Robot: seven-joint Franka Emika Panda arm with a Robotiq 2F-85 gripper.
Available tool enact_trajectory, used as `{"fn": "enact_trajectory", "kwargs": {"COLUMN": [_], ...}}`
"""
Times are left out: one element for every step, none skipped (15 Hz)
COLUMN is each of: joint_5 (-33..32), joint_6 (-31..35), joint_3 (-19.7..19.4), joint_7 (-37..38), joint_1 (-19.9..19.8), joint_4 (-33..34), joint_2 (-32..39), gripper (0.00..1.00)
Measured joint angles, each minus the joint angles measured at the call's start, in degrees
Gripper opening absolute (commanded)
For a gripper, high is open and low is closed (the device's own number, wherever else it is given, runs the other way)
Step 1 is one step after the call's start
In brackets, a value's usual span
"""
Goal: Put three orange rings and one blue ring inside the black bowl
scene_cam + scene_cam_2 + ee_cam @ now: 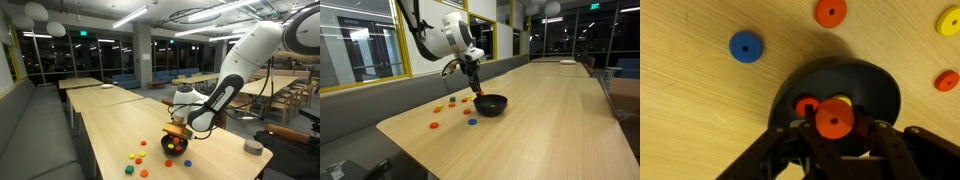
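The orange ring is still hanging above the bowl, so my gripper should move down toward the black bowl's hollow (174, 146) and let go of the ring beside the one inside.
The black bowl (870, 85) lies under my gripper in the wrist view and shows in both exterior views (176, 147) (492, 105). My gripper (835, 122) is shut on an orange ring (834, 120) and holds it just above the bowl. Another orange ring (807, 106) lies inside the bowl, next to something yellow (844, 101). The blue ring (745, 47) lies on the table beside the bowl. Two more orange rings (831, 12) (947, 81) lie on the table around the bowl. The gripper also shows in both exterior views (178, 131) (475, 92).
A yellow ring (949, 21) lies on the wooden table (540, 120). Several loose coloured rings (137, 158) (438, 108) lie near the bowl. A low grey round thing (253, 147) sits near the table edge. Benches and further tables stand behind.
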Motion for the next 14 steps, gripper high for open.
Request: {"fn": "enact_trajectory", "kwargs": {"joint_5": [0.0, 0.0, 0.0, 0.2, 0.5, 0.9, 1.4, 2.1, 3.1, 4.4, 5.7, 7.0, 8.5, 10.1], "joint_6": [0.0, 0.0, 0.0, 0.0, 0.0, 0.0, -0.1, -0.2, -0.5, -0.9, -1.2, -1.6, -2.3, -3.0], "joint_3": [-0.4, -0.9, -1.3, -1.7, -2.0, -2.3, -2.5, -2.5, -2.4, -2.2, -1.9, -1.4, -0.8, 0.0], "joint_7": [0.0, -0.1, -0.1, -0.1, -0.2, -0.4, -0.6, -1.0, -1.9, -3.1, -4.2, -5.5, -7.1, -8.7], "joint_1": [0.0, 0.0, 0.0, 0.0, 0.0, 0.0, 0.0, 0.0, 0.0, -0.1, -0.1, -0.1, -0.2, -0.3], "joint_4": [1.2, 2.4, 3.5, 4.5, 5.4, 6.2, 6.8, 7.4, 7.7, 7.8, 7.9, 7.9, 7.9, 7.8], "joint_2": [1.5, 3.0, 4.5, 5.8, 7.1, 8.1, 9.0, 9.7, 9.9, 9.9, 9.8, 9.4, 8.8, 8.0], "gripper": [0.23, 0.30, 0.68, 0.68, 0.73, 0.82, 0.89, 0.98, 1.00, 1.00, 1.00, 1.00, 1.00, 1.00]}}
